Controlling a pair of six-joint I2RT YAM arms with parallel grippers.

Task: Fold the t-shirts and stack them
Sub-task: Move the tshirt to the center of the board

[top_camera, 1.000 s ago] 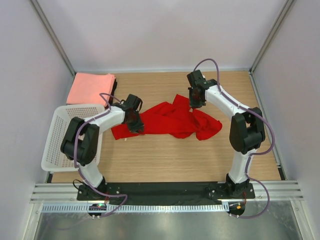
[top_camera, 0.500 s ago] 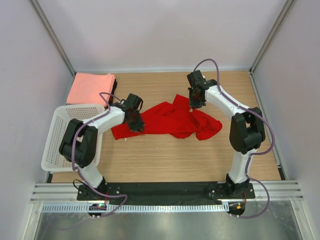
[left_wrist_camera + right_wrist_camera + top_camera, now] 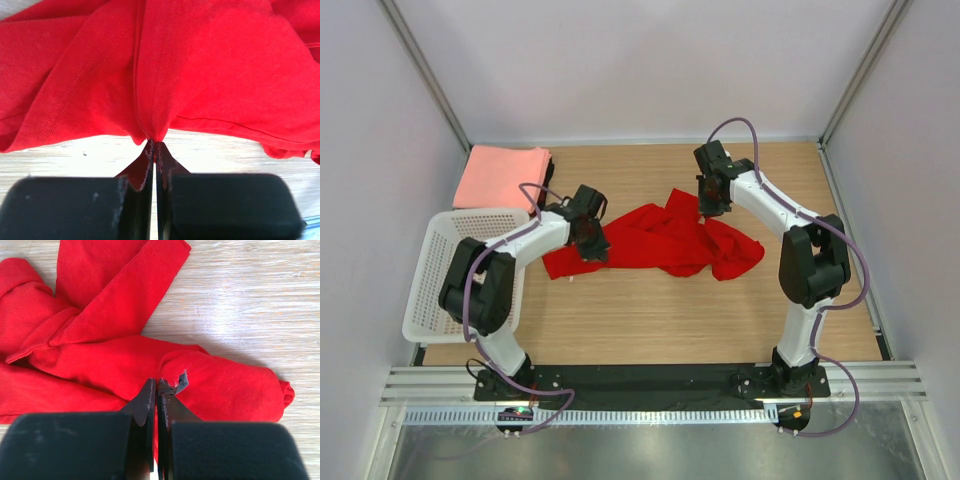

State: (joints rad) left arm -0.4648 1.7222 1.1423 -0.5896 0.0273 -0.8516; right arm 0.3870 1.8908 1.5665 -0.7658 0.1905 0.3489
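The robot's right gripper should pull the pinched cloth outward and to the left in the top view, toward the shirt's far flap, because the shirt lies bunched.
A crumpled bright red t-shirt (image 3: 660, 240) lies spread across the middle of the wooden table. My left gripper (image 3: 592, 245) sits at the shirt's left part, and in the left wrist view it (image 3: 154, 145) is shut, pinching a fold of the red cloth (image 3: 200, 75) at its tips. My right gripper (image 3: 705, 212) is over the shirt's upper right part. In the right wrist view it (image 3: 157, 385) is shut on the red cloth (image 3: 100, 360). A folded salmon-pink t-shirt (image 3: 502, 176) lies at the back left, with a dark edge (image 3: 549, 178) showing under its right side.
A white mesh basket (image 3: 440, 270) stands at the left edge, beside the left arm. Bare wooden table (image 3: 650, 320) runs between the red shirt and the arm bases. Pale walls close in the left, back and right sides.
The left gripper's jaws have closed onto the red shirt's fold. Both arms and the shirt have barely moved.
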